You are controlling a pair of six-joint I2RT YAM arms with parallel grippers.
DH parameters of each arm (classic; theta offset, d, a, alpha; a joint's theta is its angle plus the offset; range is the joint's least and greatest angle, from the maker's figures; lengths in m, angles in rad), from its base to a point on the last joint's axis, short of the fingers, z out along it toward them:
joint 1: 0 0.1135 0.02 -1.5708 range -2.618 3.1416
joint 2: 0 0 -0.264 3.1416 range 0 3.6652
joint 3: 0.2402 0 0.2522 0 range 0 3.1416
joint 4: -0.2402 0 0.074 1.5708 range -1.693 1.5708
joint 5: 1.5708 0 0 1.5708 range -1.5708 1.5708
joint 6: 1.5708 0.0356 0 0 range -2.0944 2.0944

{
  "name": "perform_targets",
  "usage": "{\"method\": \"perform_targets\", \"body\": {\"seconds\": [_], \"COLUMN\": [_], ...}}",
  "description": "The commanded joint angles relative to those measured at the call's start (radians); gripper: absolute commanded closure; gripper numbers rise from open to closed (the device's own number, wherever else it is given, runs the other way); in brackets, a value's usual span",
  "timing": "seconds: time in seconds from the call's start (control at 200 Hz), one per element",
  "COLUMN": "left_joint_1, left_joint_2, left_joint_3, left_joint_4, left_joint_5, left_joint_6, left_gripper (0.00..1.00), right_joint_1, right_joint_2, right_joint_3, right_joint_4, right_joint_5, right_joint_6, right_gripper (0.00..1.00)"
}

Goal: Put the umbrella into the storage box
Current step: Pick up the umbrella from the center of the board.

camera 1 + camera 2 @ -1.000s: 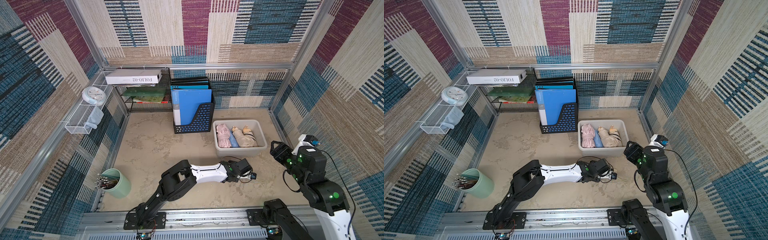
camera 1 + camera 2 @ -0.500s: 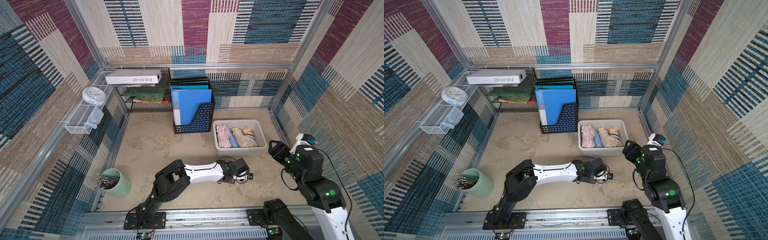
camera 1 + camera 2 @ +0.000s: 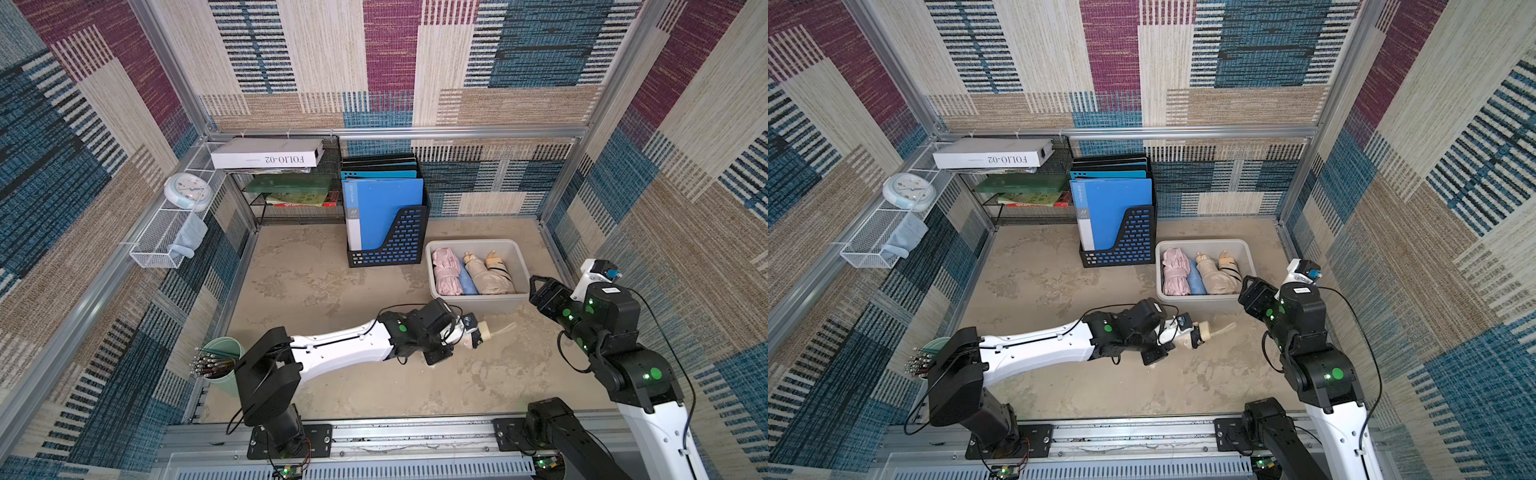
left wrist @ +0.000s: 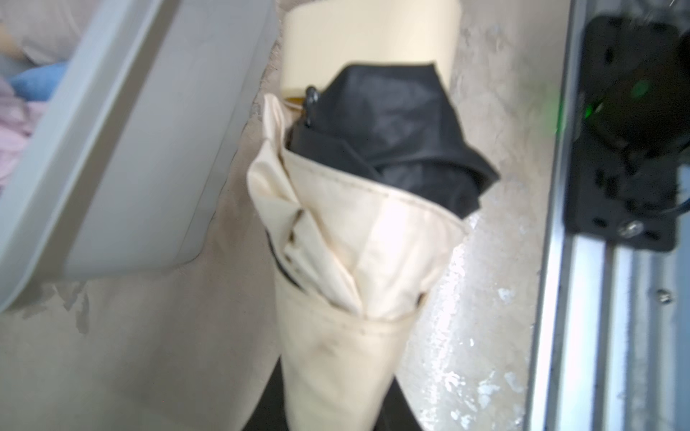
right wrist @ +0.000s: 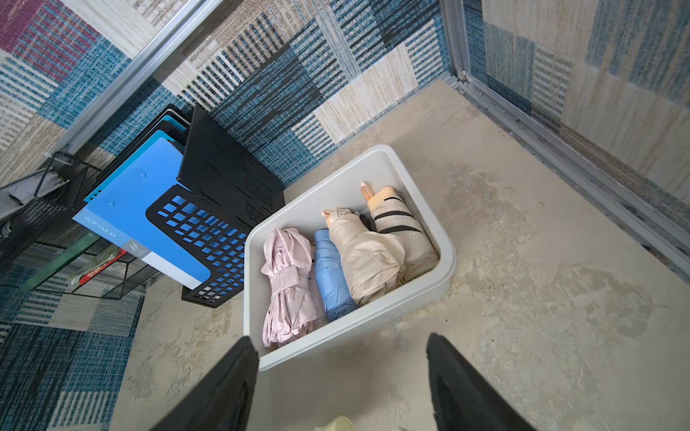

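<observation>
My right gripper is on the side where one end of the cream umbrella sticks out toward it. It will next turn toward my left gripper and close on the cream umbrella's fabric beside its handle (image 3: 476, 338).
A folded cream umbrella (image 4: 347, 283) with black lining is held up above the floor in front of the storage box (image 3: 473, 305). My left gripper (image 4: 336, 410) is shut on its fabric body. In both top views its cream handle (image 3: 484, 332) (image 3: 1204, 330) sticks out past my left gripper (image 3: 469, 336) toward the right arm. The light grey storage box (image 5: 351, 328) (image 3: 1200, 305) holds several folded umbrellas: pink, blue and beige. Beside the box's near right corner, my right gripper (image 5: 343, 384) (image 3: 540, 289) hangs open and empty above the floor.
A black perforated file holder (image 3: 390, 241) with blue folders stands left of the box. A wire shelf rack (image 3: 291, 195) is at the back. A white mesh basket (image 3: 166, 241) hangs on the left wall. A green pen cup (image 3: 220, 361) sits near the left arm's base.
My left gripper has closed on the cream umbrella and lifted it off the floor. The right arm has drifted a little; its jaws stay open.
</observation>
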State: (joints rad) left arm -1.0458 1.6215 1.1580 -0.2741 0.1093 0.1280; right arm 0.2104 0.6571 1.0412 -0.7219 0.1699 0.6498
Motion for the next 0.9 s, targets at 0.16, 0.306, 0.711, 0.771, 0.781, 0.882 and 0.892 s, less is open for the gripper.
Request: {"method": "perform_targets", "body": {"seconds": [0.16,0.306,0.711,0.771,0.781,0.882,0.892], "left_joint_1": [0.179,0.241,0.293,0.292,0.292,0.291,0.291], "left_joint_2": [-0.161,-0.192,-0.127,-0.114,-0.112,-0.093,-0.092], "left_joint_3": [-0.156,-0.202,-0.229,-0.219,-0.218,-0.204,-0.202], "left_joint_4": [0.426,0.577,0.946,0.977,0.983,1.006,1.006], "left_joint_5": [0.277,0.344,0.461,0.513,0.516,0.560,0.563], "left_joint_6": [-0.420,-0.553,-0.824,-0.842,-0.845,-0.861,-0.864], "left_gripper": [0.95,0.94,0.94,0.94,0.94,0.94,0.94], "right_joint_1": [0.002,0.001,0.051,0.056,0.056,0.059,0.059], "right_joint_2": [0.047,0.104,0.144,0.157,0.159,0.184,0.187], "right_joint_3": [-0.033,-0.064,-0.199,-0.202,-0.203,-0.211,-0.211], "right_joint_4": [0.161,0.220,0.472,0.478,0.481,0.520,0.524], "right_joint_5": [-0.291,-0.541,-0.851,-0.832,-0.829,-0.822,-0.823], "right_joint_6": [-0.140,-0.143,-0.091,-0.105,-0.108,-0.110,-0.110], "right_gripper": [0.21,0.20,0.13,0.13,0.13,0.13,0.13]}}
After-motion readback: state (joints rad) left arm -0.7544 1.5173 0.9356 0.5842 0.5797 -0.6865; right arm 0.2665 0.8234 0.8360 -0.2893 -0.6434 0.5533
